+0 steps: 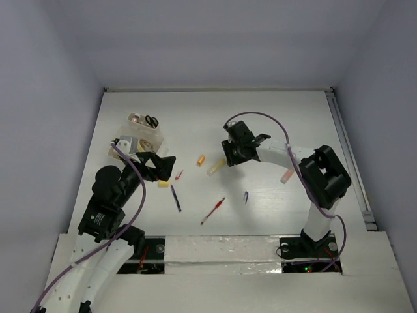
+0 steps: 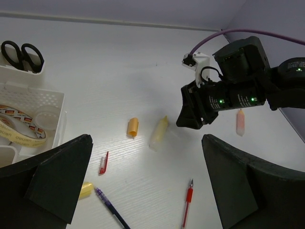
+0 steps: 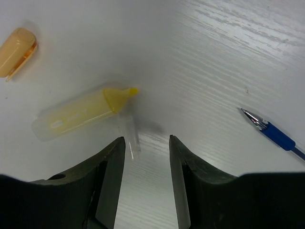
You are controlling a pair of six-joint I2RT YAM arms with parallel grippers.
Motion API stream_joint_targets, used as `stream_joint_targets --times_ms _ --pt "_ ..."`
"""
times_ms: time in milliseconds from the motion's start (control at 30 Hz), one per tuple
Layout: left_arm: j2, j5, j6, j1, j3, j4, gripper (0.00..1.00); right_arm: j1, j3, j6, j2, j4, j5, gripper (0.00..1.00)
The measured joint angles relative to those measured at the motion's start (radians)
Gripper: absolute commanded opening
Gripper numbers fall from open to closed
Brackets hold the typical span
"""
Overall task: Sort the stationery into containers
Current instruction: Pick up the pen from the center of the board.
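Observation:
The blue pen needs my right gripper down on it behind its tip, so my right gripper will first move away from the highlighter [image 3: 81, 114].
The containers [image 1: 140, 134] stand at the far left, with black-handled scissors [image 2: 21, 55] and a tape roll [image 2: 21, 131] in the compartments. My left gripper [image 1: 159, 166] hovers wide open just right of them, holding nothing. My right gripper [image 3: 147, 140] is low over the table middle, its jaws partly apart. A small clear piece [image 3: 131, 136] lies on the table between them, close to the left finger [image 3: 112, 162]. Just beyond is an uncapped yellow highlighter [image 3: 81, 114], with an orange cap [image 3: 16, 45] farther left.
Loose on the table are a red pen [image 1: 213, 210], a dark blue pen [image 1: 176, 197], a blue pen [image 1: 245, 197] cap, a red cap [image 1: 179, 175], a yellow bit [image 1: 164, 184] and a pink item [image 1: 287, 175]. White walls enclose the table.

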Motion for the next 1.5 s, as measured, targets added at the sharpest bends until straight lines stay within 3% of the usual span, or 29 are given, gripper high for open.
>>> stream_joint_targets --times_ms 200,400,633,933,1033,1233,1300,1500 --pt "0.005 0.002 0.002 0.0 0.0 0.0 0.99 -0.038 0.0 -0.028 -0.007 -0.032 0.074 0.53" --pt "0.006 0.01 0.003 0.0 0.0 0.0 0.99 -0.198 0.001 -0.1 -0.056 -0.091 0.092 0.57" --pt "0.026 0.024 0.003 0.0 0.0 0.001 0.98 -0.253 0.035 -0.259 -0.048 -0.166 0.021 0.67" --pt "0.035 0.029 0.004 0.007 0.0 0.001 0.98 -0.267 0.168 -0.398 0.106 -0.215 -0.113 0.61" --pt "0.034 0.029 0.004 0.007 0.0 0.002 0.98 -0.272 0.176 -0.412 0.148 -0.213 -0.132 0.49" --pt "0.034 0.028 0.006 0.007 0.0 0.003 0.98 -0.282 0.18 -0.423 0.153 -0.211 -0.148 0.06" --pt "0.034 0.027 0.006 0.007 0.0 0.005 0.98 -0.286 0.182 -0.422 0.153 -0.209 -0.155 0.0" --pt "0.031 0.028 0.006 0.007 0.0 0.008 0.98 -0.287 0.182 -0.411 0.153 -0.189 -0.163 0.0"
